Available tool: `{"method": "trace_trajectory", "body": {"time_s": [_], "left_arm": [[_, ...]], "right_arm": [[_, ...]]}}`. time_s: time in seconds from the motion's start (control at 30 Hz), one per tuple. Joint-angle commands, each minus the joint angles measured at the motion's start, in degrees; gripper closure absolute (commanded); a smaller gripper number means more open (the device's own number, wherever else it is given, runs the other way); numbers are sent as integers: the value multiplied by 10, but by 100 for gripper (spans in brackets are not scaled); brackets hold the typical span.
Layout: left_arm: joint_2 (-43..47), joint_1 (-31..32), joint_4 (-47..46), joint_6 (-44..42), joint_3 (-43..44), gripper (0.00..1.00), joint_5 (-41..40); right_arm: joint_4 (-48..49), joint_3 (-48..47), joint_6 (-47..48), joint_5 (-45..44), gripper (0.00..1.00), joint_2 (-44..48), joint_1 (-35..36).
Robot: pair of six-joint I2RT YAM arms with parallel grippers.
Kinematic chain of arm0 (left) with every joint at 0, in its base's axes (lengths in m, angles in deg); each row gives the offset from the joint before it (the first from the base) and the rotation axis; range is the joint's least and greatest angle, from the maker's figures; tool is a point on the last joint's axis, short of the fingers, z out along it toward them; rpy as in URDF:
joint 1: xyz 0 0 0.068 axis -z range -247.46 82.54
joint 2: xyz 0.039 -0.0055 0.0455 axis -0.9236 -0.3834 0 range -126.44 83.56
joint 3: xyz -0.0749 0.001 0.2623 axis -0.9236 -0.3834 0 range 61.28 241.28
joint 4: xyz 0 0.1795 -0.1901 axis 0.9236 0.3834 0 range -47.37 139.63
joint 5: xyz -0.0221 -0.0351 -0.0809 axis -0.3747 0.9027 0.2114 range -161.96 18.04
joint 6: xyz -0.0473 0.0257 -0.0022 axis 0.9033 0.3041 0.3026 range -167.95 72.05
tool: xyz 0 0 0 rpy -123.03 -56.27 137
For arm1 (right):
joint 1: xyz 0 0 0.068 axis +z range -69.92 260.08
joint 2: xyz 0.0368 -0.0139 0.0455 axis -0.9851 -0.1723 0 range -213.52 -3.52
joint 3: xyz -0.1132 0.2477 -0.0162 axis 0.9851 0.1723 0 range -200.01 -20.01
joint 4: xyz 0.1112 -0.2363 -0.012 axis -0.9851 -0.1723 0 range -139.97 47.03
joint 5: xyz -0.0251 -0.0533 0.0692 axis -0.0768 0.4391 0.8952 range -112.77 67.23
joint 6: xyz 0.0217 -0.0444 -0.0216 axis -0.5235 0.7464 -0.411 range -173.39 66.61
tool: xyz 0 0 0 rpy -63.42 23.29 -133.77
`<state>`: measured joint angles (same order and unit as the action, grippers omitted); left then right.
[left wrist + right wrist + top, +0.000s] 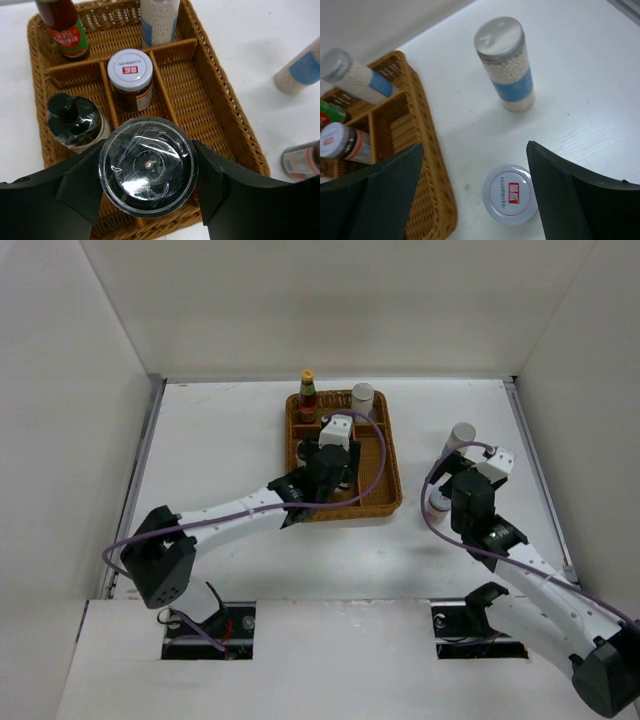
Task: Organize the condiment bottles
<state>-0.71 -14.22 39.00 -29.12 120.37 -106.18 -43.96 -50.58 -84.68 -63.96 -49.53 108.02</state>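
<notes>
I should next lower the spice jar with my left gripper into the near part of the tray's middle section [343, 493] and let go, since the white-lidded jar fills only that section's far end.
My left gripper [148, 172] is shut on a black-lidded spice jar [147, 162] wrapped in clear film, held over the front middle compartment of the wicker tray [220, 125]. The tray holds a red sauce bottle [62, 25], a white shaker [159, 22], a white-lidded jar [131, 75] and a black-capped jar [75, 120]. My right gripper [472, 150] is open above the table, its fingers either side of a white-lidded jar [511, 194] standing to the right of the tray. A white shaker with a blue label [506, 62] stands beyond it.
In the top view the tray [392, 490] sits at the centre back, with the left gripper [330, 462] over it and the right gripper [455, 485] to its right. White walls enclose the table on three sides. The tray's right compartments hold nothing.
</notes>
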Motion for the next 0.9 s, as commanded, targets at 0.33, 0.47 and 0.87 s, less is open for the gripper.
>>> {"method": "trace_trajectory", "body": {"time_s": [0.33, 0.47, 0.87], "left_arm": [[-98, -13, -162, 0, -19, 62, 9], [-115, -7, -178, 1, -36, 49, 2], [44, 20, -176, -11, -71, 0, 12]], "right_arm": [[-107, 2, -64, -11, 0, -71, -15], [-103, 7, -67, 16, 3, -77, -15], [-74, 6, -84, 39, 25, -136, 0]]}}
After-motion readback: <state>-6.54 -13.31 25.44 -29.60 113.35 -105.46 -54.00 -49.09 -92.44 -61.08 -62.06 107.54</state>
